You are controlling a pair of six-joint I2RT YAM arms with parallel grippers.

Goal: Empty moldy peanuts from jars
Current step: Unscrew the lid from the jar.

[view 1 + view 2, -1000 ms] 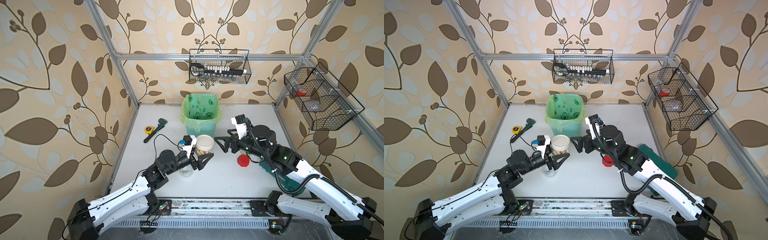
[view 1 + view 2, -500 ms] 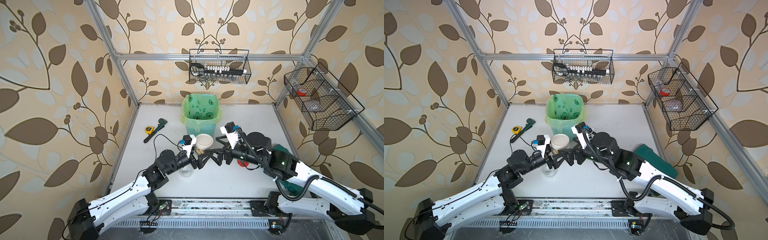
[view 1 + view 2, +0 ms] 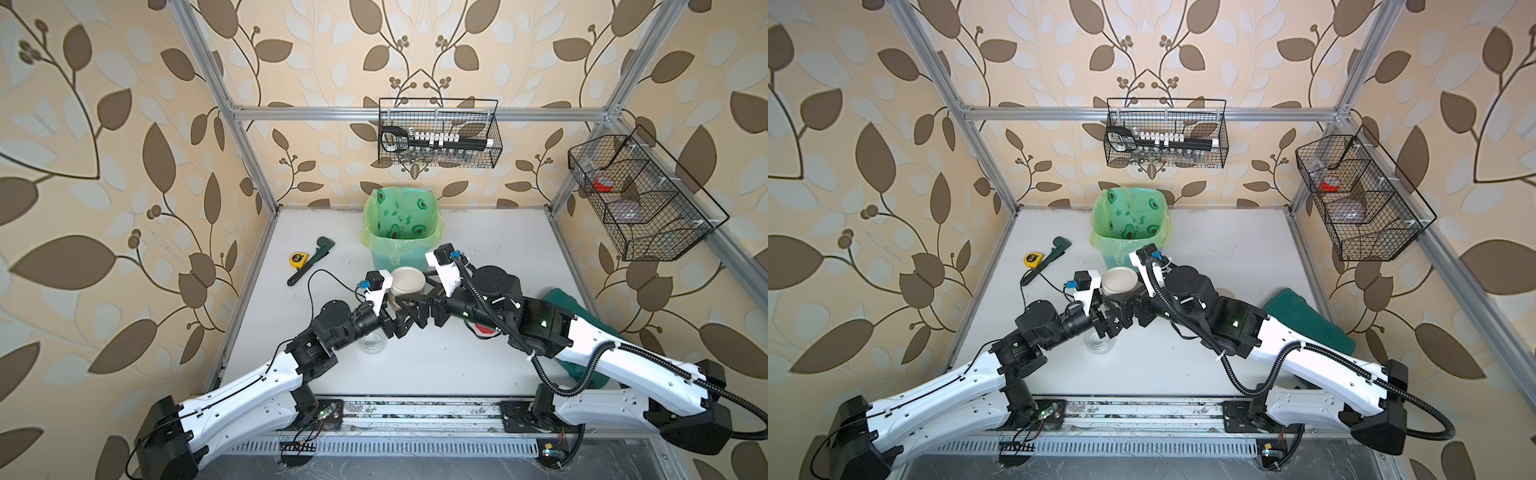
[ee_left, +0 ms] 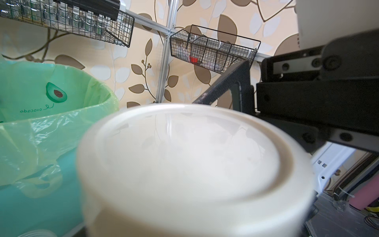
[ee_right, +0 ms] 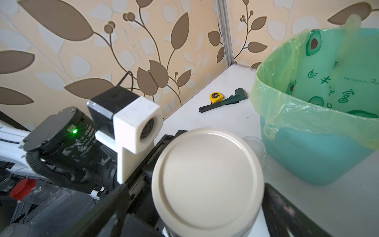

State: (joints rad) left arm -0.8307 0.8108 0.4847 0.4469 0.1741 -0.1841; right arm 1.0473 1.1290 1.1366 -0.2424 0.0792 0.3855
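Note:
I should next move my right gripper toward my left gripper and bring its open fingers farther around the lid's rim (image 3: 409,292) (image 5: 257,184) to close, because the lid still covers the held jar.
A short jar with a flat beige lid (image 3: 408,280) (image 3: 1119,281) (image 5: 207,182) is held up above the table in front of the bin. My left gripper (image 3: 398,311) is shut on its glass body from the left. My right gripper (image 3: 419,302) is open, and its dark fingers (image 5: 114,197) stand on either side of the lid. In the left wrist view the lid (image 4: 184,164) fills the picture and hides the left jaws. The moldy peanuts are hidden by the lid and the grippers. An open, empty clear jar (image 3: 372,341) (image 3: 1099,341) stands on the table under my left wrist.
The mint-green bin with green liner (image 3: 370,232) (image 5: 307,110) stands just behind the jar. A loose red lid (image 3: 484,329) lies under my right arm, next to a dark green cloth (image 3: 569,301). A yellow tape measure (image 3: 295,259) and a green wrench (image 3: 311,259) lie at the back left.
My right arm has swung left, from above the red lid to the jar in my left gripper. Its open jaws now flank the lid. The left arm has barely moved.

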